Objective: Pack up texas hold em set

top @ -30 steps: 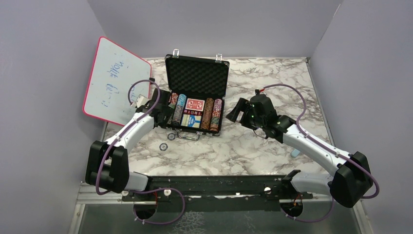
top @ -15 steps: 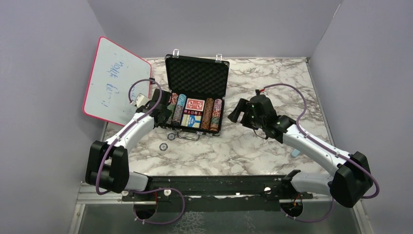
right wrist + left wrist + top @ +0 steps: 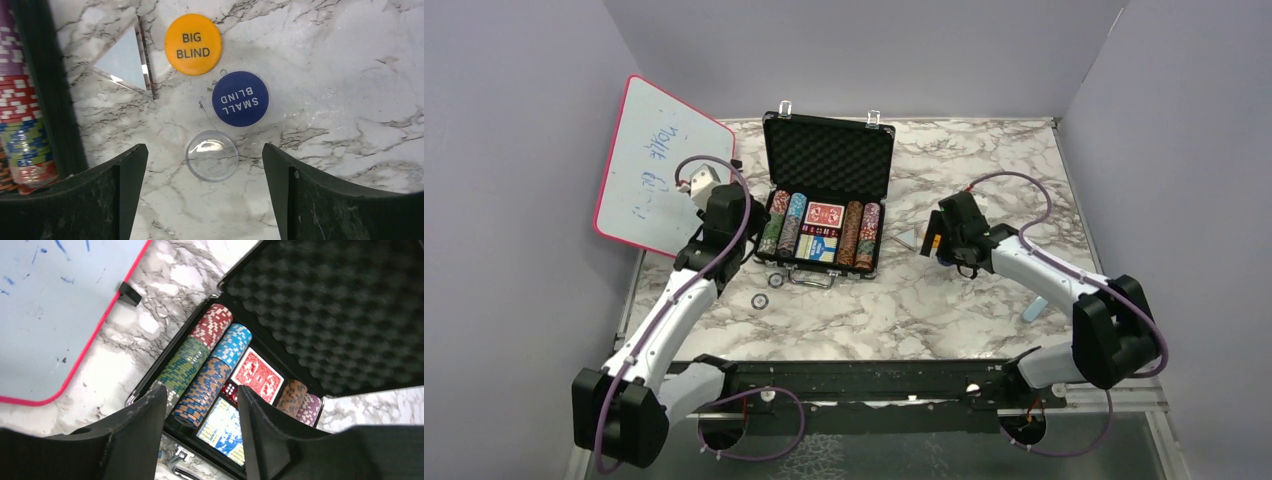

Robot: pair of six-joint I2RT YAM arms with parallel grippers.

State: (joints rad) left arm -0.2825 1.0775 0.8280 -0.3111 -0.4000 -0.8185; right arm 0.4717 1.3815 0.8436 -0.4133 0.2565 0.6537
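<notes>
My open right gripper moves toward the case and lowers around the clear triangular piece next, because that piece still lies unpacked outside the case's side.
The black briefcase stands open at the table's back middle, its foam lid upright. Its tray holds rows of striped poker chips, a red card deck, a blue card deck and red dice. My left gripper hovers open and empty above the case's left front. My right gripper is open and empty, just above the table right of the case. An orange BIG BLIND button, a blue SMALL BLIND button and a clear round disc lie under it.
The pink-framed whiteboard leans at the left, close to my left arm. A clear triangular piece lies beside the case wall. Two small round pieces lie in front of the case. A light blue object lies at the right.
My left gripper has lifted up and back from the case's left side. My right gripper has dropped and turned down over the buttons right of the case.
</notes>
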